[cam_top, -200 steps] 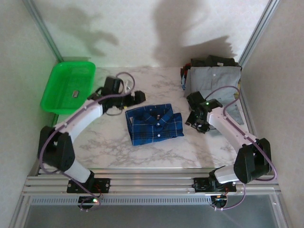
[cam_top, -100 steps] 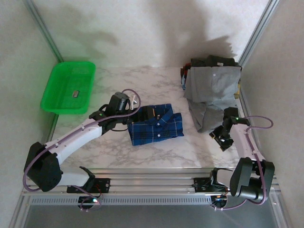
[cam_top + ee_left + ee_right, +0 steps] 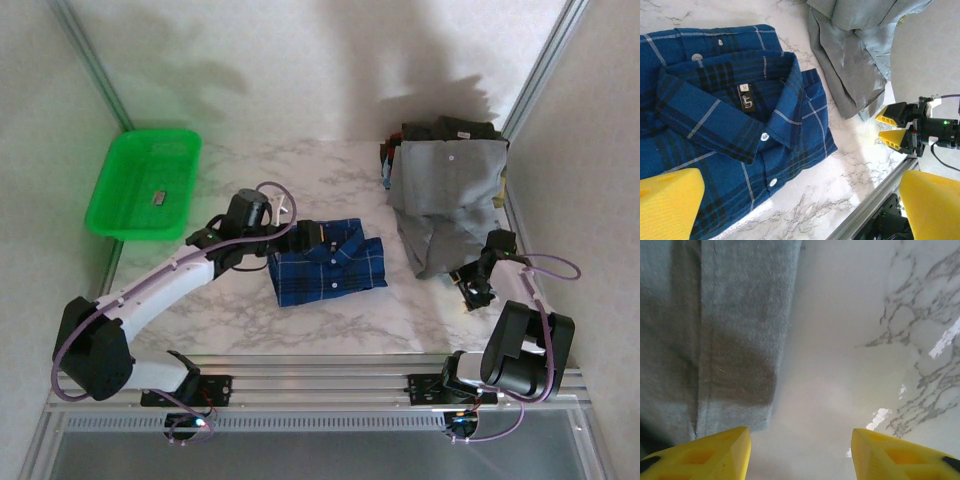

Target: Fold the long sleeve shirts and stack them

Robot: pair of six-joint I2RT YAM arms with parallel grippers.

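Observation:
The open fingers of my right gripper have only bare tabletop between them, so I will move it outward and in over the grey shirt's lower edge [image 3: 757, 415] and close it there.
A dark blue plaid shirt [image 3: 330, 265] [image 3: 725, 115] lies folded, collar up, in the middle of the table. My left gripper [image 3: 303, 238] [image 3: 800, 205] hovers wide open over its back edge, holding nothing. A plain grey shirt [image 3: 445, 195] [image 3: 855, 65] [image 3: 715, 325] hangs unfolded from the pile at the back right down onto the table. Darker folded shirts [image 3: 450, 130] sit behind it. My right gripper [image 3: 468, 283] [image 3: 892, 127] [image 3: 800, 455] is open low over bare table just right of the grey shirt's lower edge, with nothing between its fingers.
A green plastic basket [image 3: 120, 200] with a small item in it stands at the far left. The metal frame rail [image 3: 320, 375] runs along the near edge. Side walls close in the table on both sides.
My right arm has pulled back toward the near right corner, away from the grey shirt, which now lies spread lower. My left arm has swung over the blue shirt.

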